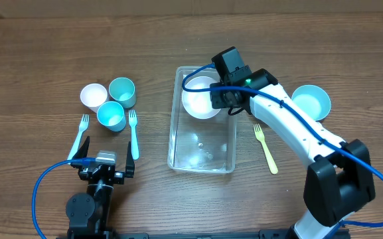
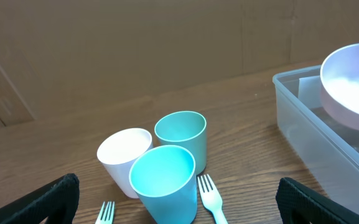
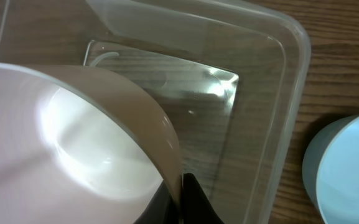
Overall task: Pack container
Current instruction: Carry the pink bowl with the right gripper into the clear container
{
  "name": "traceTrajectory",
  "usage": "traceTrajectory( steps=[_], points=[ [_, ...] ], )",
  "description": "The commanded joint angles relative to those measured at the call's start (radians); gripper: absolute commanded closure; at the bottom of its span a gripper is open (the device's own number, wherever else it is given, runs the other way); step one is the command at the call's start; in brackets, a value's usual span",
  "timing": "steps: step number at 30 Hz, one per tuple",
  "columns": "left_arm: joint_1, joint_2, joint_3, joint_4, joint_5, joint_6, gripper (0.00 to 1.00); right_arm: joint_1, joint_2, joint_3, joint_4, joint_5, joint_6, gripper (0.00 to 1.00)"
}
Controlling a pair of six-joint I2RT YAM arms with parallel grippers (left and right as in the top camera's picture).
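I will next lower the white bowl (image 1: 200,99) with my right gripper into the far half of the container and release the bowl's rim, since the container's bottom is open below the gripper.
The container (image 1: 202,159), a clear rectangular bin, stands at the table's middle. My right gripper (image 1: 220,98) is shut on the rim of a white bowl (image 1: 200,99) and holds it over the container's far end. In the right wrist view the black fingertips (image 3: 195,199) pinch the bowl's wall (image 3: 73,143), with the container's floor and rim (image 3: 279,81) beneath. The left wrist view shows the same bowl (image 2: 353,81) tilted above the container (image 2: 303,124). My left gripper (image 1: 103,162) rests near the front left, open and holding nothing, with its pads (image 2: 48,202) far apart.
A white cup (image 1: 93,95) and two teal cups (image 1: 122,91) (image 1: 111,115) cluster at the left, with two pale blue forks (image 1: 133,133) beside them. A teal bowl (image 1: 310,101) and a yellow fork (image 1: 266,147) lie right of the container.
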Motion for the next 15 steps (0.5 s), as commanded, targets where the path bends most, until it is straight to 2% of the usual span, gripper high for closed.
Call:
traceTrajectory(
  steps=[1, 10, 13, 14, 15],
  points=[
    [-0.002, -0.010, -0.005, 0.002, 0.006, 0.011, 0.00, 0.008, 0.045, 0.027, 0.013, 0.016, 0.027, 0.95],
    [-0.002, -0.010, -0.005, 0.002, 0.006, 0.011, 0.00, 0.010, 0.115, 0.026, 0.035, 0.015, 0.027, 0.95],
    [-0.002, -0.010, -0.005, 0.002, 0.006, 0.011, 0.00, 0.010, 0.115, 0.026, 0.030, 0.016, 0.027, 0.89],
    [-0.002, -0.010, -0.005, 0.002, 0.006, 0.011, 0.00, 0.010, 0.115, 0.026, 0.030, 0.015, 0.026, 0.64],
    [-0.002, -0.010, -0.005, 0.002, 0.006, 0.011, 0.00, 0.010, 0.115, 0.027, 0.030, 0.015, 0.026, 0.49]
  ],
)
